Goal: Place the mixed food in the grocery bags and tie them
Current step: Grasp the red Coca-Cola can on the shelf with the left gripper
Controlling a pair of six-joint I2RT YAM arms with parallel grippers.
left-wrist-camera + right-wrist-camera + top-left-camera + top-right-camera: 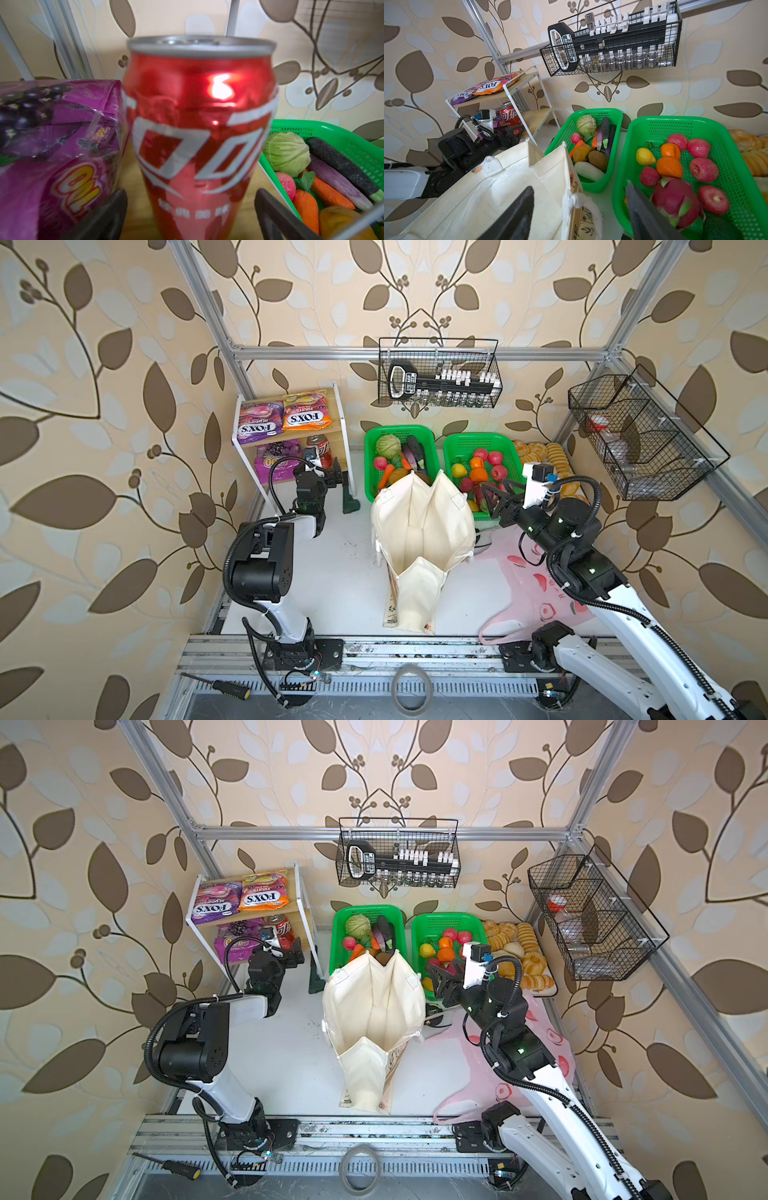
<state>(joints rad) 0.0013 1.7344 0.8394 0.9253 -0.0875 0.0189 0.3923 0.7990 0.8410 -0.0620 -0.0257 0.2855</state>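
Observation:
I will push my left gripper a little outward around the red soda can's body [322, 449] [196, 160] and close it, because the can stands just outward of it, between my open fingers.
The red soda can [197, 128] stands on the lower shelf beside the purple "100" packet [58, 145]. My left gripper [191, 195] is open, one finger on each side of the can with a gap at both. In both top views that gripper [332, 477] reaches under the shelf. The orange FOX'S packet [306, 412] lies on the top shelf. The cream tote [419, 531] stands open in the middle. My right gripper [579, 187] is open to the right of the tote. The pink bag [536, 585] lies flat under the right arm. Cabbage [586, 124] and potatoes [598, 160] sit in the left green basket.
Two green baskets [370, 472] [511, 443] of vegetables and fruit stand behind the tote, with bread loaves [536, 452] to their right. A purple FOX'S packet [259, 423] shares the top shelf. Black wire baskets [440, 373] [640, 435] hang on the walls.

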